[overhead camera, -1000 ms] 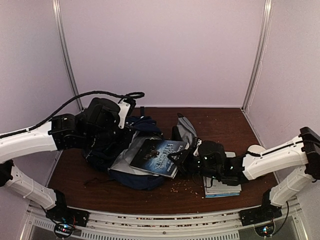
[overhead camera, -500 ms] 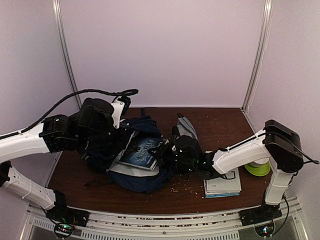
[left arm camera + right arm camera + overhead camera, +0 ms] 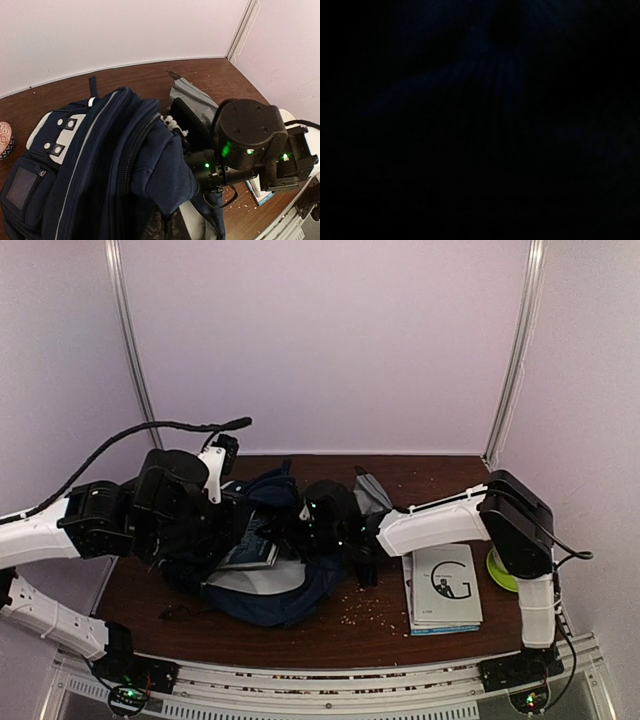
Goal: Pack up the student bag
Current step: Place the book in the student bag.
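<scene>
The book's corner still shows, so my right gripper will next push deeper into the bag's opening, to its left in the top view, and release the book.
The student bag, navy with white trim and patches, lies on the table's left half with its main zip gaping. My left gripper is shut on the bag's upper flap and holds it up; its fingers show at the flap's tip. My right gripper reaches from the right into the opening, fingers hidden by fabric. A blue-covered book is still gripped by it and sits mostly inside, one corner showing. The right wrist view is black. The left wrist view shows the right arm's black wrist at the mouth.
A small grey pouch lies just behind the right arm. A stack with a white book on top sits at front right, a green thing beside it. Crumbs dot the wood. A red-patterned object lies far left.
My right arm has swung left and carried the blue book from above the bag into its opening. My left arm has drawn back to the left with the flap. The white book is now uncovered.
</scene>
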Available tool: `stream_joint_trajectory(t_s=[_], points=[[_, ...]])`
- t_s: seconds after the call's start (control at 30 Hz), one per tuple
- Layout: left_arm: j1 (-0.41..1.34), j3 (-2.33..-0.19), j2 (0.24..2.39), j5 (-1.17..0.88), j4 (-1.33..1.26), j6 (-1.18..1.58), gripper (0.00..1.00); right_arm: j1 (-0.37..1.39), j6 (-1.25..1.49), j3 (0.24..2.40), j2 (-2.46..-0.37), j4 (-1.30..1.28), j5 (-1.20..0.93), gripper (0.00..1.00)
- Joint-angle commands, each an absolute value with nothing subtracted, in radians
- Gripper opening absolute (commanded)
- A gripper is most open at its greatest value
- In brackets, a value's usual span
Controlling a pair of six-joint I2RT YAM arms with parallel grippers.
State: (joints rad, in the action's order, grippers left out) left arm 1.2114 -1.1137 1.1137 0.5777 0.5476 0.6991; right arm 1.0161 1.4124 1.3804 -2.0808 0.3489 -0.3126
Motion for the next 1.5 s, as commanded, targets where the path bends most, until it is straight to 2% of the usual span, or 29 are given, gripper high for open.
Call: stream_joint_trajectory(t_s=[0.0,0.2,0.37,0.5,0.6,0.83,1.1,1.4,1.47], points=[[1.246,-1.148,1.141,0.598,0.389,0.756,0.00,0.992,1.287,1.540,-2.082,0.333,-0.461,0.00],[1.247,-1.167,1.207,0.610,0.349,0.785,0.00,0.963,1.215,1.659,-2.145,0.220,-0.534,0.00],[1.241,-1.202,1.248,0.725,0.357,0.797,0.00,0.958,1.295,1.502,-2.094,0.370,-0.470,0.00],[1.183,-1.235,1.281,0.664,0.340,0.792,0.00,0.963,1.331,1.391,-2.055,0.480,-0.377,0.00],[1.143,-1.251,1.287,0.600,0.321,0.793,0.00,0.964,1.350,1.378,-2.077,0.525,-0.363,0.00],[1.134,-1.284,1.284,0.596,0.290,0.790,0.00,0.979,1.381,1.380,-2.110,0.615,-0.239,0.00],[1.131,-1.268,1.296,0.519,0.232,0.842,0.00,1.010,1.408,1.502,-2.192,0.567,-0.171,0.00],[1.131,-1.214,1.285,0.459,0.195,0.898,0.00,1.039,1.385,1.688,-2.306,0.438,-0.200,0.00],[1.131,-1.200,1.267,0.467,0.198,0.897,0.00,1.039,1.374,1.679,-2.305,0.453,-0.230,0.17]])
